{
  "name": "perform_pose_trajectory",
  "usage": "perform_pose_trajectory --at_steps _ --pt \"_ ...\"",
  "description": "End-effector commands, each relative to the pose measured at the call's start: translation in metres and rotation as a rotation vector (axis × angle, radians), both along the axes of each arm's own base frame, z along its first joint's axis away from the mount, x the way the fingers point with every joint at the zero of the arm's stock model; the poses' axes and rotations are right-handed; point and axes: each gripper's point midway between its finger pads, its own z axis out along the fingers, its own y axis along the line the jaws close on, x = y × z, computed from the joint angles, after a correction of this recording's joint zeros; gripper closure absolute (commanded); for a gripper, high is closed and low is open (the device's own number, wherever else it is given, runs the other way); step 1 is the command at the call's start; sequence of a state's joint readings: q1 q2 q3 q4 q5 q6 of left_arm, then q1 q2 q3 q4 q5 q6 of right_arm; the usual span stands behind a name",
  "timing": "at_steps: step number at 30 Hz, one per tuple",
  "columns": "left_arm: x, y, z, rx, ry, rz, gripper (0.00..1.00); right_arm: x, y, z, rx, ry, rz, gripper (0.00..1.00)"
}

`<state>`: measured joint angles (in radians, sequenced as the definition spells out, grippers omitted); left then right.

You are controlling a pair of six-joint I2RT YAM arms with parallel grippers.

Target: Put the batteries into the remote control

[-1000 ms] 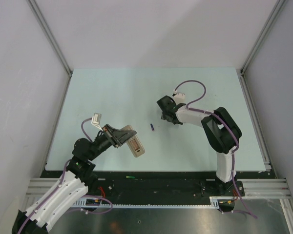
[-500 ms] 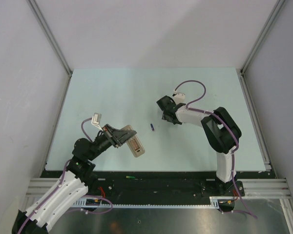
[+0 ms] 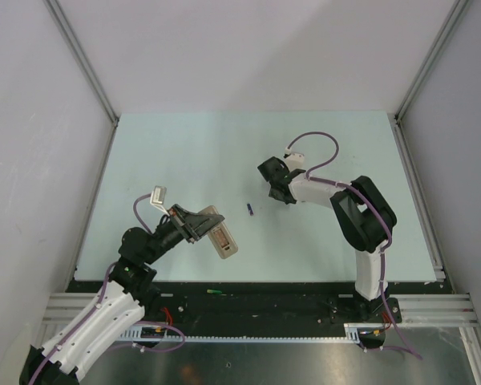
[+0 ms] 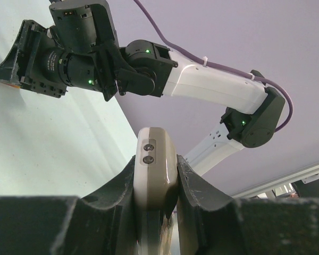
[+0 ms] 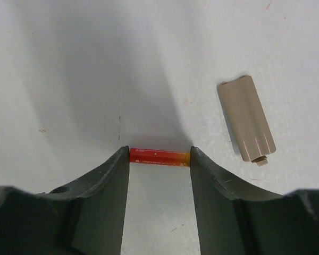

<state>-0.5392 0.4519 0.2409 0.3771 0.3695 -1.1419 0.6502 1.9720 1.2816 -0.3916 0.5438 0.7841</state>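
Next, my right gripper moves back and releases the red battery (image 5: 159, 157) on the tabletop beside the blue battery, which lies to the left in the top view.
My left gripper (image 3: 199, 225) is shut on the white remote control (image 3: 220, 233) and holds it off the table with its broad face up. In the left wrist view the remote's end (image 4: 155, 167) sits pinched between the jaws of the left gripper (image 4: 155, 183). My right gripper (image 3: 275, 189) is low over the table. In the right wrist view the right gripper (image 5: 159, 162) has a red battery (image 5: 159, 157) lengthwise between its fingertips, and both ends touch the pads. A dark blue battery (image 3: 249, 209) lies on the table between the two grippers. A green battery (image 3: 214, 291) lies on the black strip below the table's near edge.
A small flat beige-grey cover piece (image 5: 246, 119) lies on the table just right of the right gripper. Grey walls with metal rails enclose the pale green table (image 3: 184, 152) on three sides.
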Motion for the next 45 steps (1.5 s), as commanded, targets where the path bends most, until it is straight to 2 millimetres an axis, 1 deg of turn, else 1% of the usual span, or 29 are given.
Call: perform_pose_trajectory --at_steps 1,2,4,5,7,8,9,10,11,13,14,15,16,17,18,19,20,21,23,25,29,31,34,41,44,45 --pt "-0.001 0.001 0.012 -0.016 -0.044 0.005 1.0 -0.005 -0.001 -0.014 -0.011 0.048 0.0 0.54" --pt "0.0 0.001 0.012 -0.016 -0.044 0.007 1.0 -0.004 0.0 -0.014 -0.01 0.046 0.001 0.6" --pt "-0.001 0.001 0.012 -0.016 -0.045 0.004 1.0 -0.005 0.0 -0.012 -0.02 0.046 0.018 0.66" --pt "-0.002 0.001 0.012 -0.017 -0.046 0.002 1.0 -0.005 0.0 -0.009 -0.026 0.043 0.03 0.76" --pt "-0.002 0.001 0.012 -0.017 -0.047 0.002 1.0 -0.003 0.002 -0.001 -0.046 0.022 0.06 0.86" --pt "-0.003 0.001 0.013 -0.019 -0.05 -0.001 1.0 -0.004 0.004 0.004 -0.07 0.017 0.1 1.0" --pt "-0.002 0.001 0.014 -0.019 -0.053 0.001 1.0 -0.003 0.005 0.015 -0.074 0.0 0.127 1.0" --pt "-0.003 0.001 0.015 -0.021 -0.054 0.0 1.0 -0.003 0.007 0.02 -0.083 -0.007 0.153 1.0" --pt "-0.005 0.002 0.017 -0.026 -0.063 -0.005 1.0 -0.009 0.024 0.046 -0.115 -0.025 0.365 1.0" --pt "-0.007 0.002 0.02 -0.034 -0.071 -0.009 1.0 -0.014 0.036 0.059 -0.139 -0.04 0.495 1.0" --pt "-0.008 0.003 0.022 -0.039 -0.076 -0.006 1.0 -0.021 0.046 0.064 -0.195 -0.036 0.644 1.0" --pt "-0.009 0.004 0.023 -0.041 -0.083 -0.007 1.0 -0.025 0.048 0.074 -0.224 -0.051 0.695 1.0" --pt "-0.01 0.004 0.023 -0.042 -0.087 -0.007 1.0 -0.031 0.053 0.078 -0.248 -0.056 0.774 1.0" --pt "-0.011 0.005 0.024 -0.046 -0.094 -0.004 1.0 -0.042 0.065 0.079 -0.247 -0.049 0.929 1.0" --pt "-0.011 0.006 0.023 -0.046 -0.096 0.0 1.0 -0.047 0.068 0.084 -0.26 -0.058 0.989 1.0" --pt "-0.012 0.006 0.023 -0.047 -0.098 -0.003 1.0 -0.051 0.068 0.082 -0.276 -0.05 1.039 1.0" --pt "-0.014 0.006 0.026 -0.053 -0.104 -0.007 1.0 -0.059 0.074 0.079 -0.24 -0.042 1.107 1.0" --pt "-0.014 0.006 0.025 -0.053 -0.106 -0.01 1.0 -0.062 0.076 0.082 -0.235 -0.057 1.176 1.0" --pt "-0.017 0.006 0.027 -0.057 -0.11 -0.018 1.0 -0.073 0.079 0.071 -0.22 -0.034 1.249 1.0" --pt "-0.019 0.006 0.03 -0.059 -0.118 -0.027 1.0 -0.078 0.077 0.058 -0.253 0.007 1.295 1.0" --pt "-0.021 0.007 0.03 -0.063 -0.122 -0.03 1.0 -0.087 0.069 0.041 -0.265 0.074 1.319 1.0" --pt "-0.021 0.007 0.03 -0.064 -0.12 -0.029 1.0 -0.095 0.073 0.031 -0.248 0.099 1.347 1.0" --pt "-0.021 0.007 0.028 -0.064 -0.117 -0.031 1.0 -0.097 0.074 0.018 -0.239 0.13 1.352 1.0" --pt "-0.021 0.006 0.028 -0.061 -0.115 -0.031 1.0 -0.099 0.074 0.0 -0.22 0.173 1.35 1.0" --pt "-0.02 0.006 0.028 -0.061 -0.114 -0.031 1.0 -0.099 0.071 -0.005 -0.222 0.192 1.332 0.95" --pt "-0.02 0.007 0.027 -0.059 -0.113 -0.028 1.0 -0.099 0.071 -0.005 -0.222 0.194 1.327 0.91"
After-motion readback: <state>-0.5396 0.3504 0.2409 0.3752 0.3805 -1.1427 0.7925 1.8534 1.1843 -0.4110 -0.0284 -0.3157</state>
